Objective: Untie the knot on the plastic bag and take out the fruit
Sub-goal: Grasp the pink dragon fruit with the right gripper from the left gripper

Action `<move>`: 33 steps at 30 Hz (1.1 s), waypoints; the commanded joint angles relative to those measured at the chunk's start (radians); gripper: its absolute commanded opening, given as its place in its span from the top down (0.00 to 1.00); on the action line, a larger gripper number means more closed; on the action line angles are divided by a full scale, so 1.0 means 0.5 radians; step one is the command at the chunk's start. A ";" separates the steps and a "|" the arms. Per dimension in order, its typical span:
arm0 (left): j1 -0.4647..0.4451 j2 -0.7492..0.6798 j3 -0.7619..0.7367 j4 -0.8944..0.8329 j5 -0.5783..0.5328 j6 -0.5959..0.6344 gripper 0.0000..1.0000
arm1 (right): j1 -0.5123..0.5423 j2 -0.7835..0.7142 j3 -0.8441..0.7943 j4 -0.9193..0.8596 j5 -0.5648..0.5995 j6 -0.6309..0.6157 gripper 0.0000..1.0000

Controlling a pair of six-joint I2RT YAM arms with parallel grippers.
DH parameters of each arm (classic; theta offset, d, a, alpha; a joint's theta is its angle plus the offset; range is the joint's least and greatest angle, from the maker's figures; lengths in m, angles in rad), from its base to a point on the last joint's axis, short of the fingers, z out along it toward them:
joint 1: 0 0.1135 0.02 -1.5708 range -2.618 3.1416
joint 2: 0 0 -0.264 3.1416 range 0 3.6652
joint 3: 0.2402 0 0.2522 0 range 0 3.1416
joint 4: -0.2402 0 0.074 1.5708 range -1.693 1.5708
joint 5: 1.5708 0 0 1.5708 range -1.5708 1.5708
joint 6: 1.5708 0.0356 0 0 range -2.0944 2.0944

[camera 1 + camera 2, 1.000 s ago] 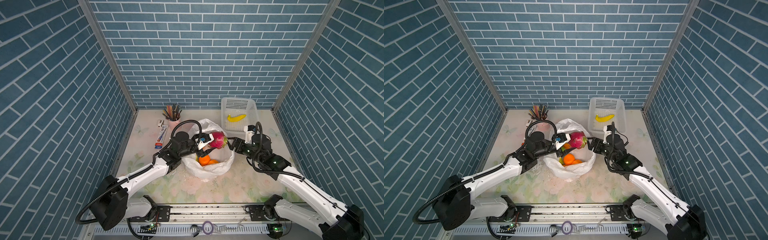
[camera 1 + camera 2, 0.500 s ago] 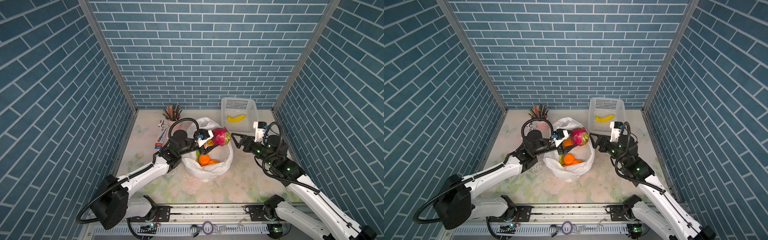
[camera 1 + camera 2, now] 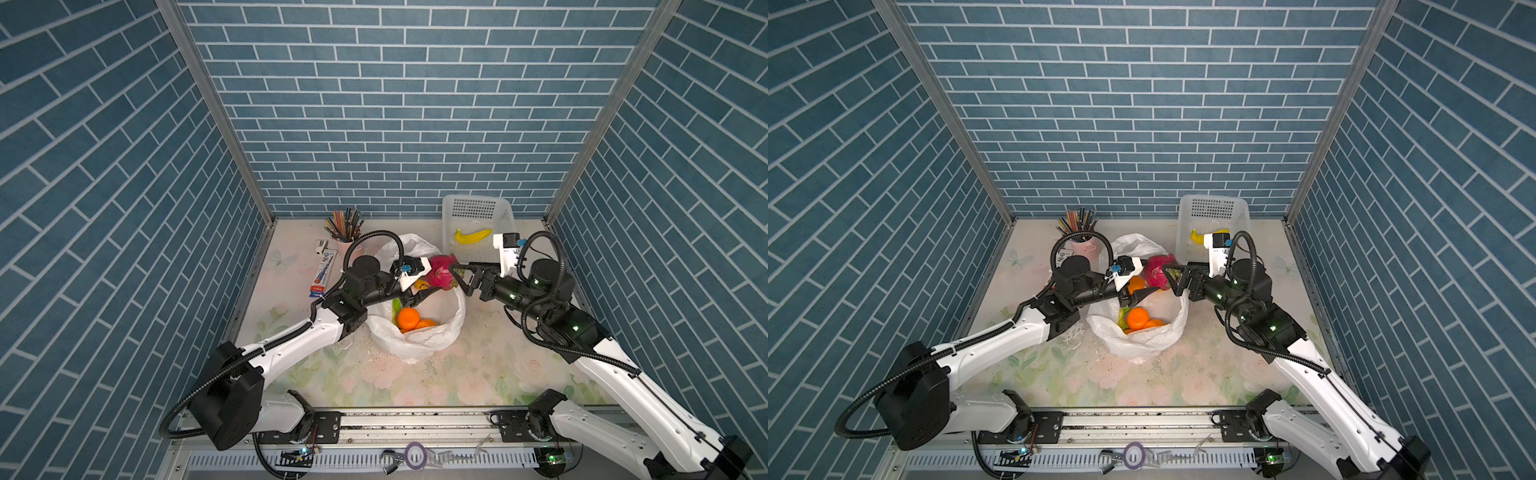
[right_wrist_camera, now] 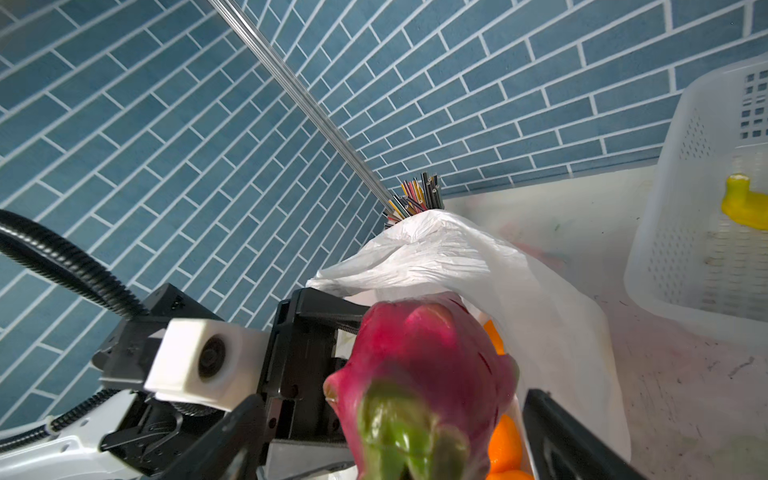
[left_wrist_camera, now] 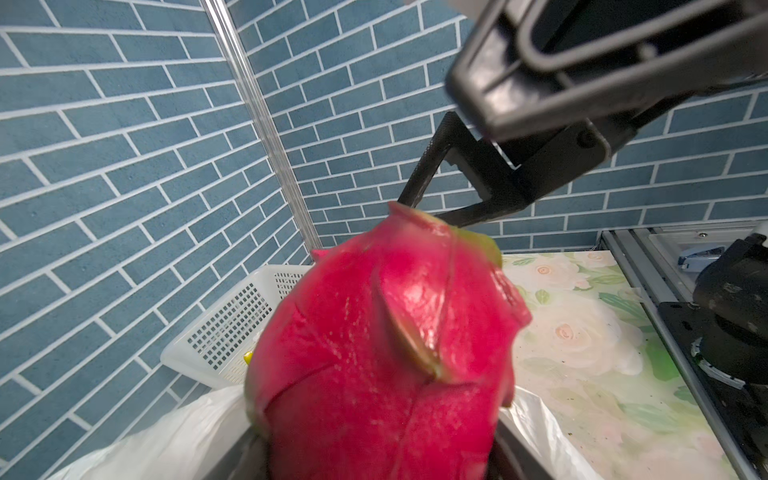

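Note:
My right gripper needs to slide toward my left gripper and over the dragon fruit's green tip (image 3: 456, 274) (image 4: 406, 432), since that loose tip lies straight ahead between its open fingers.
The white plastic bag (image 3: 415, 345) (image 3: 1138, 345) sits mid-table with its mouth open; the knot is out of view. Inside lie oranges (image 3: 407, 318) (image 3: 1137, 318) and a green fruit (image 3: 395, 307). My left gripper (image 3: 434, 282) (image 5: 378, 457) is shut on a pink dragon fruit (image 3: 442, 272) (image 3: 1156, 270) (image 5: 386, 353) (image 4: 424, 374), held just above the bag's rim. My right gripper (image 3: 459, 279) (image 3: 1172, 279) (image 4: 399, 449) faces it from the right, open wide. Its fingers (image 4: 569, 440) stand either side of the fruit's green tip, apart from it.
A white perforated basket (image 3: 478, 208) (image 4: 685, 249) with a yellow banana (image 3: 471, 236) stands at the back right, close behind my right wrist. A cup of pencils (image 3: 345, 224) and a toothpaste box (image 3: 322, 272) are at the back left.
My left gripper has raised the dragon fruit slightly, up and to the right. My right arm has swung back and higher, and its jaws have opened wider around the fruit's tip.

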 commanded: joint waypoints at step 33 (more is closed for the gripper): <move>-0.018 -0.026 0.087 -0.081 -0.027 0.049 0.50 | 0.083 0.478 0.128 -0.002 -0.199 -0.083 0.16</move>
